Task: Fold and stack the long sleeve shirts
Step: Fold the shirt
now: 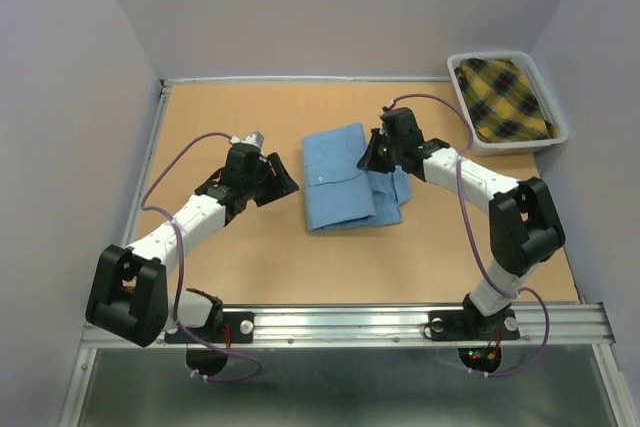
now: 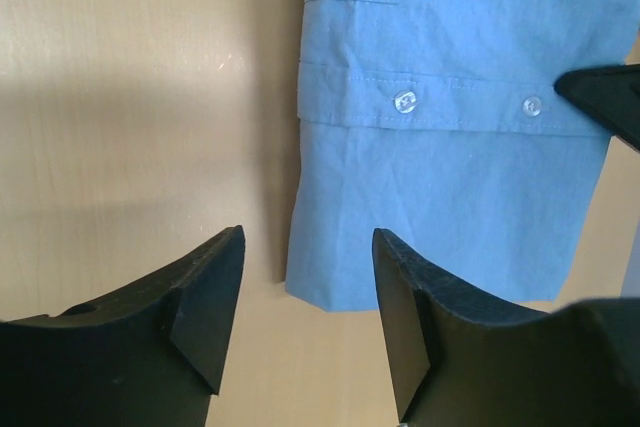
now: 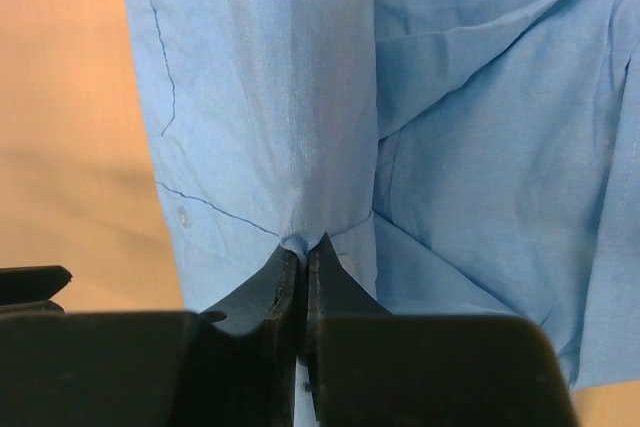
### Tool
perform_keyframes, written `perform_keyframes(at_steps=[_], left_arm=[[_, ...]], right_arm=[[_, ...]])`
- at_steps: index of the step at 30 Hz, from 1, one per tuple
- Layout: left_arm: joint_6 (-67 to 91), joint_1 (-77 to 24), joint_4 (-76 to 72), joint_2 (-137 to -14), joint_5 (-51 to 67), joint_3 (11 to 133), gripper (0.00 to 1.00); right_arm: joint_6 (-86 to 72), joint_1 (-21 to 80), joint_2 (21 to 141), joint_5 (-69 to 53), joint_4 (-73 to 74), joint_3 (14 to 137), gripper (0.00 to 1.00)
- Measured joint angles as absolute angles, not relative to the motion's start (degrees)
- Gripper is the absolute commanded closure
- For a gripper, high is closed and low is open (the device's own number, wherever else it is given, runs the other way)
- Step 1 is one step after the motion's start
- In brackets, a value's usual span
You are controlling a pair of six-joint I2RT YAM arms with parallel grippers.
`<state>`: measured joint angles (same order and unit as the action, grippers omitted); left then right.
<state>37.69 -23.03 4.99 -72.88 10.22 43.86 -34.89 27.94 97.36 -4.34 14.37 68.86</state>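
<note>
The shirt's outer blue layer (image 1: 400, 187) (image 3: 560, 167) lies uncovered. My right gripper pulls its pinch of cloth to the right in the top view next, over that layer, then releases it.
A light blue long sleeve shirt (image 1: 345, 179) lies folded into a rough rectangle in the middle of the table, button placket showing (image 2: 405, 102). My right gripper (image 1: 372, 155) is at the shirt's right edge. In the right wrist view it (image 3: 303, 245) is shut on a small pinch of the blue cloth (image 3: 270, 97). My left gripper (image 1: 285, 182) hovers at the shirt's left edge. It (image 2: 308, 237) is open, with the shirt's corner (image 2: 450, 197) just beyond its fingertips and nothing between them.
A white bin (image 1: 560, 132) stands at the back right corner and holds a yellow and black plaid cloth (image 1: 505, 97). Grey walls close the table on three sides. A metal rail (image 1: 350, 322) runs along the near edge.
</note>
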Motion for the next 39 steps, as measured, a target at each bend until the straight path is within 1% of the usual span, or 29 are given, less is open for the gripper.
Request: perform_keyframes(at_steps=[3,9,19,26,27,31,34,39], left_arm=[[37.45,-23.03,4.82,-73.17,10.98,43.86,0.46],[37.28,-23.03,4.19,-74.15,12.91,43.86,0.50],[37.28,-23.75,3.29,-76.86,14.79,45.54,0.49],[37.63,-25.52,1.30,-80.27,15.07,46.54,0.33],[37.78,-25.85,1.04,-80.71,15.07,46.65,0.33],[38.04,-27.83,-0.64,-82.50,15.35,47.42,0.33],[38.65,-29.54,-3.09,-82.98,16.29,47.62,0.38],[40.45,-31.92,-8.40,-86.26,17.78,49.10,0.41]], right_arm=[[-34.13,26.09,97.32,-7.62,14.37,68.84,0.99],[-33.17,22.31,97.32,-14.11,12.75,68.10,0.99],[-32.27,13.34,99.29,-25.96,5.41,59.51,0.99],[-30.81,7.31,104.33,-33.04,0.80,57.10,0.99],[-30.55,6.83,105.16,-33.82,0.38,57.10,0.99],[-29.67,5.96,107.18,-35.90,-0.71,57.10,0.99],[-28.99,5.96,107.37,-36.58,-1.17,57.10,0.99],[-28.14,5.58,107.39,-36.77,-1.39,57.10,0.99]])
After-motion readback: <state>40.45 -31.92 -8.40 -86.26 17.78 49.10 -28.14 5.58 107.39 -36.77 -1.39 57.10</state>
